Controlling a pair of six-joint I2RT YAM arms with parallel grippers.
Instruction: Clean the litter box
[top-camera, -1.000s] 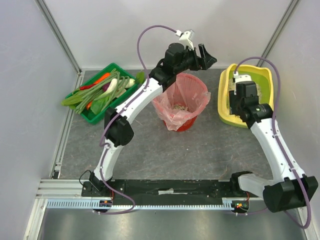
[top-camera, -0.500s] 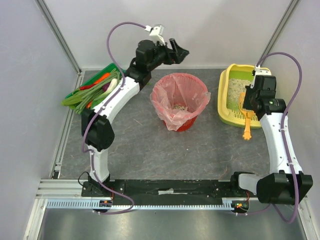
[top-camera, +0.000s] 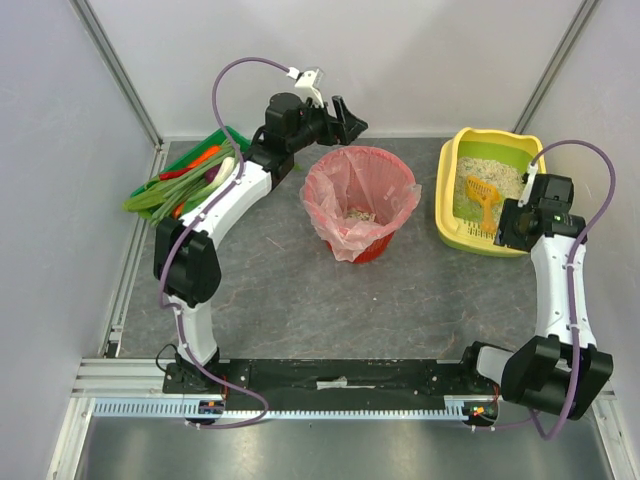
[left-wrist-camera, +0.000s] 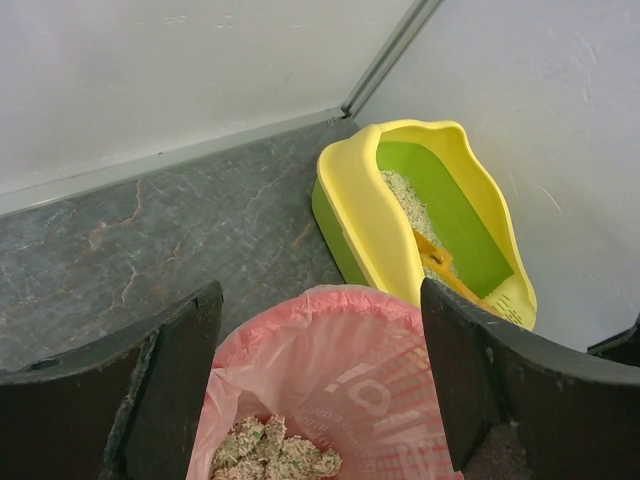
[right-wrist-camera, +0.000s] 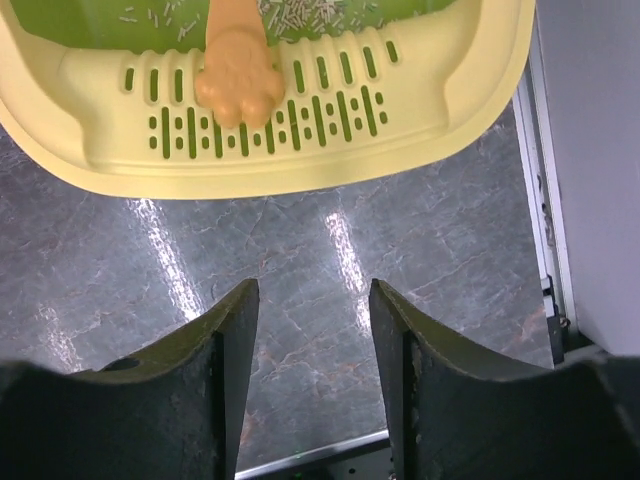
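Observation:
The scoop's handle beyond its paw end (right-wrist-camera: 233, 20) is slimmer, so I will move my right gripper outward over the box's slotted rim (right-wrist-camera: 320, 110) and down onto the handle there.
The yellow litter box (top-camera: 450, 215) stands at the back right, with beige litter and an orange scoop (top-camera: 481, 198) lying inside. In the right wrist view the scoop's paw-shaped handle (right-wrist-camera: 237, 72) rests on the box's slotted rim (right-wrist-camera: 320, 110). My right gripper (top-camera: 512, 232) is open and empty, over the table just in front of that rim (right-wrist-camera: 312, 300). My left gripper (top-camera: 351, 118) is open and empty, held high behind the red basket. In the left wrist view (left-wrist-camera: 322, 300) it looks down on the basket, with the litter box (left-wrist-camera: 375, 215) beyond.
A red basket lined with a pink bag (top-camera: 360, 205) stands mid-table and holds litter clumps (left-wrist-camera: 275, 455). A green tray of vegetables (top-camera: 190, 185) is at the back left. Walls close in at the back and both sides.
The left arm swung left from over the basket to behind its back-left edge. The right gripper drew back from over the litter box toward me. The scoop now lies inside the box.

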